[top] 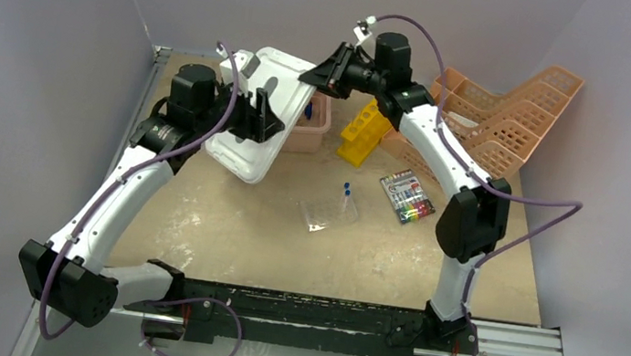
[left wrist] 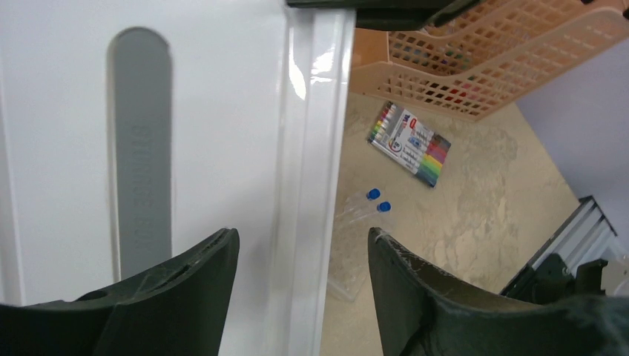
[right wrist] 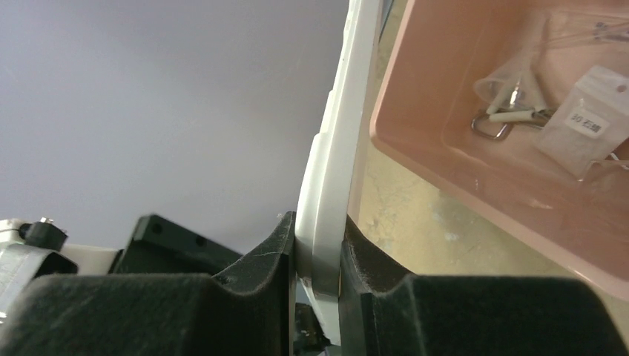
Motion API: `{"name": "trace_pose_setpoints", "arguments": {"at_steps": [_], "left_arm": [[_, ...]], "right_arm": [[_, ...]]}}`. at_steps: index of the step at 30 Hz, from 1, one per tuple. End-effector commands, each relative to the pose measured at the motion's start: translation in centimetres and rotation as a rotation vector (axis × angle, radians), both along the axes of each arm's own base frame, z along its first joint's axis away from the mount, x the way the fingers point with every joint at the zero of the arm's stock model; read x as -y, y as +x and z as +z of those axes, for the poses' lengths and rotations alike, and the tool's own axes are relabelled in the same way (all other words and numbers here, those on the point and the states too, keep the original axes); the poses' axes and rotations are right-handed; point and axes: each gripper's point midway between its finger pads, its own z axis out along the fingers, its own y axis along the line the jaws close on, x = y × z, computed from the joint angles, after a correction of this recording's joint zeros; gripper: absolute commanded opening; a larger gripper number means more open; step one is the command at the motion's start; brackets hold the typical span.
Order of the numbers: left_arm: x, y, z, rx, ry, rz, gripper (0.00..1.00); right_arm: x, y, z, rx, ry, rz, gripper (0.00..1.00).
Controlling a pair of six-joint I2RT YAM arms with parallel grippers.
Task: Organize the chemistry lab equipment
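I need to turn my left gripper and bring it to the left in the top view onto the lid's near edge (top: 239, 172), because this loose edge is that way from it.
A white plastic lid (top: 260, 115) hangs tilted above the table's back left. My right gripper (top: 321, 73) is shut on the lid's upper edge; in the right wrist view both pads press the white rim (right wrist: 334, 185) at the gripper (right wrist: 319, 222). My left gripper (top: 269, 121) stands open astride the lid's side rim (left wrist: 311, 148), with a gap at each finger around the gripper (left wrist: 304, 241). Beneath the lid, the pink bin (right wrist: 460, 170) holds a clear bag (right wrist: 586, 126) and a metal wire piece (right wrist: 504, 119). A clear plastic bag (top: 326, 212) and two blue-capped tubes (top: 347, 191) lie mid-table.
A yellow rack (top: 364, 134) stands right of the pink bin (top: 318, 128). A pack of coloured markers (top: 408, 197) lies to its right. Stacked orange mesh baskets (top: 504, 115) fill the back right corner. Grey walls close in the left and back sides.
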Motion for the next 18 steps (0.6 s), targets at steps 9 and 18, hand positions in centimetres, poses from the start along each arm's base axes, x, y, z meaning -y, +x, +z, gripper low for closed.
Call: {"name": "trace_pose_setpoints", "arguments": {"at_steps": [9,18], "left_arm": [[-3.1,3.3,8.1,-0.086,-0.440,0.512,0.66],[-4.2,3.2,13.4,-0.014,-0.690,0.573,0.66]], "right_arm": [[10.6,0.0,15.5,0.381,0.322,-0.234,0.09],[14.9,-0.8,19.0,0.393,0.464,-0.384,0.08]]}}
